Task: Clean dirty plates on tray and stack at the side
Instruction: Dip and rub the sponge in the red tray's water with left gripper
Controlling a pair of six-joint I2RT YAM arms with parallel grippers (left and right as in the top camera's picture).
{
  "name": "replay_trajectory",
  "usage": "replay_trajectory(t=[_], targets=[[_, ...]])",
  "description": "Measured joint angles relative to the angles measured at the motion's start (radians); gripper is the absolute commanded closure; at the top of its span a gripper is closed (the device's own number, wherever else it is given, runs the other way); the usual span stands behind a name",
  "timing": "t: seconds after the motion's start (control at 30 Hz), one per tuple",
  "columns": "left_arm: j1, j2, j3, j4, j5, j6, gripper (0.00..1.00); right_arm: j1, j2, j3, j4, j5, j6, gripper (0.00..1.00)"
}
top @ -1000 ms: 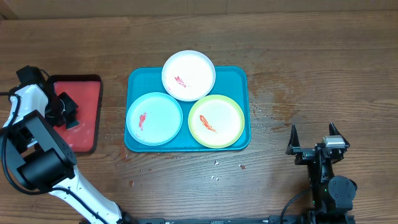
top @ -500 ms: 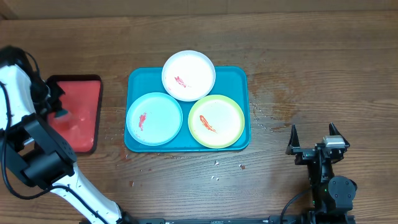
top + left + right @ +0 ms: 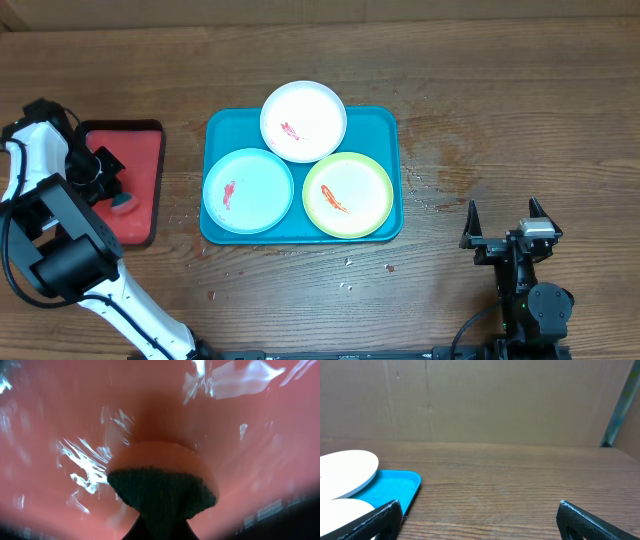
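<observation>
The orange sponge will go on the smeared light blue plate (image 3: 255, 194) next: my left gripper will lift, move across to the right in the overhead view, lower and let go of it there.
Three plates lie on the teal tray (image 3: 385, 122): white (image 3: 303, 120) at the back, light blue (image 3: 248, 190) front left, yellow-green (image 3: 347, 194) front right. Each has a red sauce smear. My left gripper (image 3: 116, 194) is low over the red tray and is shut on a sponge (image 3: 126, 204). The left wrist view shows the sponge (image 3: 162, 477) close up, dark scouring side toward me, with the jaws (image 3: 160, 527) pinching it. My right gripper (image 3: 503, 210) is open and empty to the right of the teal tray. The right wrist view shows the gripper (image 3: 480, 520), the tray corner (image 3: 400, 485) and the white plate (image 3: 345, 472).
A smaller red tray (image 3: 140, 150) with a dark rim sits left of the teal tray; it fills the left wrist view (image 3: 250, 435). Small crumbs and wet spots (image 3: 350, 265) dot the wooden table (image 3: 500, 90) in front and right of the teal tray.
My left gripper rose a little and shifted slightly, staying over the red tray. The right arm and plates have not moved.
</observation>
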Motion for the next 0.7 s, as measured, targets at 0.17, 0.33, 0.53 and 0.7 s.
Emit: replay_trajectory(t=[0.17,0.33,0.53,0.7], targets=[[0.0,-0.003,0.149,-0.16,0.016,0.0,0.96,0.0,0.0,0.0,0.0,0.0,0.0,0.0],[0.0,-0.075,0.206,-0.17,0.003,-0.001,0.96,0.0,0.0,0.0,0.0,0.0,0.0,0.0],[0.0,-0.112,0.084,0.016,-0.027,-0.001,0.96,0.0,0.0,0.0,-0.001,0.0,0.0,0.0],[0.0,-0.096,-0.07,0.067,-0.032,0.0,0.96,0.0,0.0,0.0,0.0,0.0,0.0,0.0]])
